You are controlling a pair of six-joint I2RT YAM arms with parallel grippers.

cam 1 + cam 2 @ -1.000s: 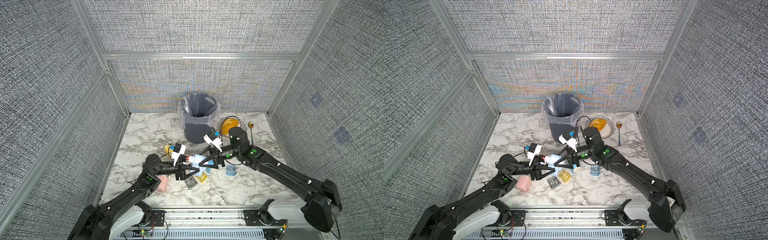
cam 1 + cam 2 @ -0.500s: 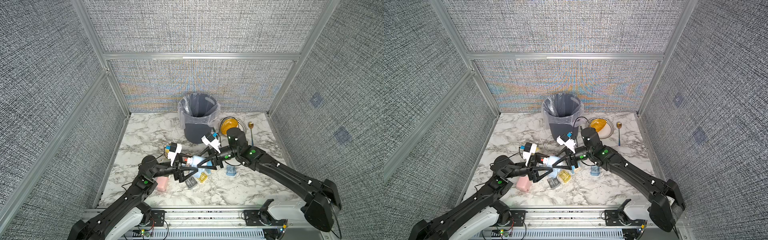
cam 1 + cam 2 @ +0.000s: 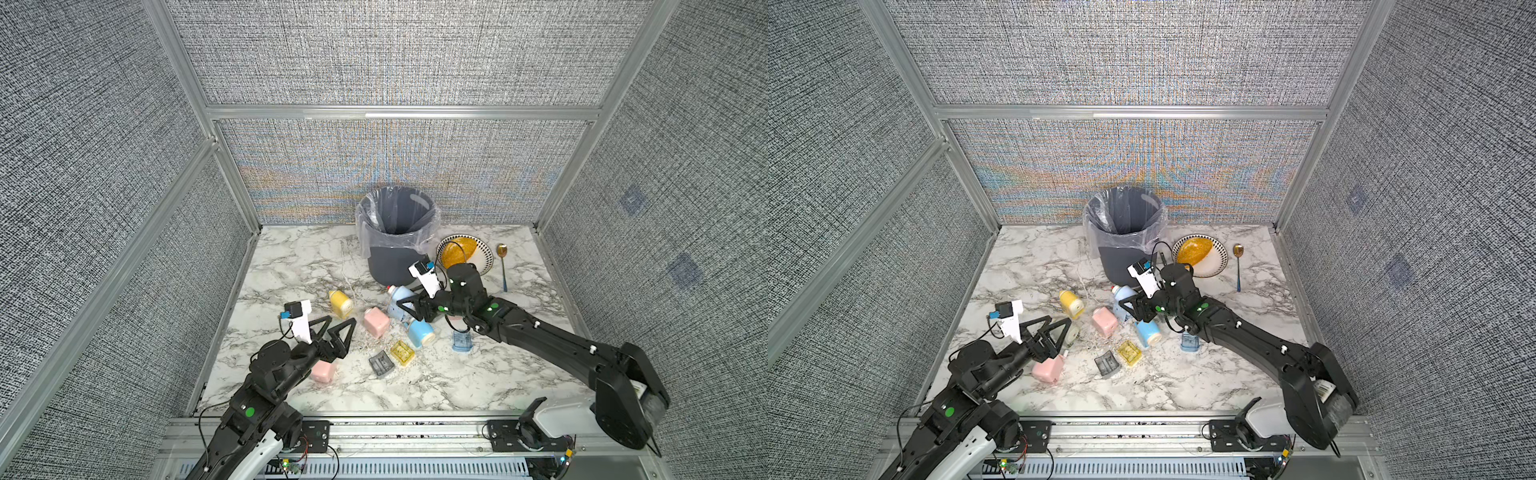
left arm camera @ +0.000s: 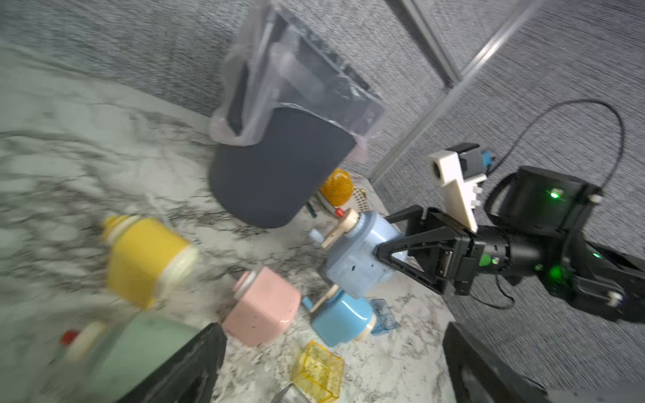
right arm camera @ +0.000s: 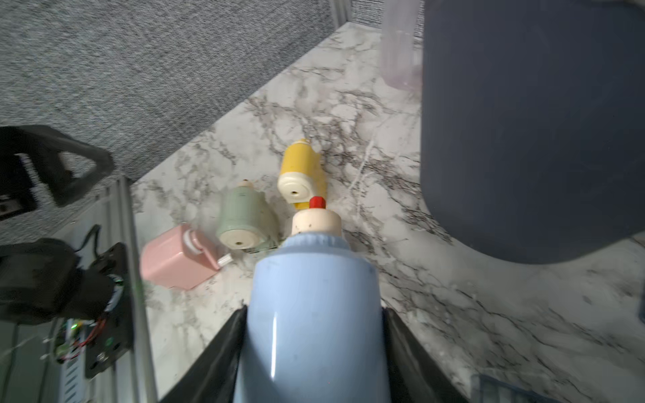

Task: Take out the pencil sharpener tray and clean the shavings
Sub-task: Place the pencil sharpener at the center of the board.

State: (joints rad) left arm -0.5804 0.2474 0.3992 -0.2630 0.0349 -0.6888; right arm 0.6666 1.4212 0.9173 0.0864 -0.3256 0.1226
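My right gripper brings the light blue sharpener outward down onto the marble by the bin's foot next and releases it. That bare marble lies below and outward.
My right gripper is shut on a light blue pencil sharpener with a red-tipped crank, held just above the marble in front of the bin. My left gripper hangs open and empty to the left of it, well apart. Three small trays lie loose on the table: yellow, dark grey and clear blue. Pale shavings are scattered on the marble around them. I cannot make out the held sharpener's own tray.
A lined grey bin stands at the back centre, with a bowl and a spoon to its right. Other sharpeners lie about: yellow, pink, blue, pink, green.
My left gripper has opened wide and drawn back to the left, away from the light blue sharpener. The right gripper has moved back toward the bin with the sharpener in it.
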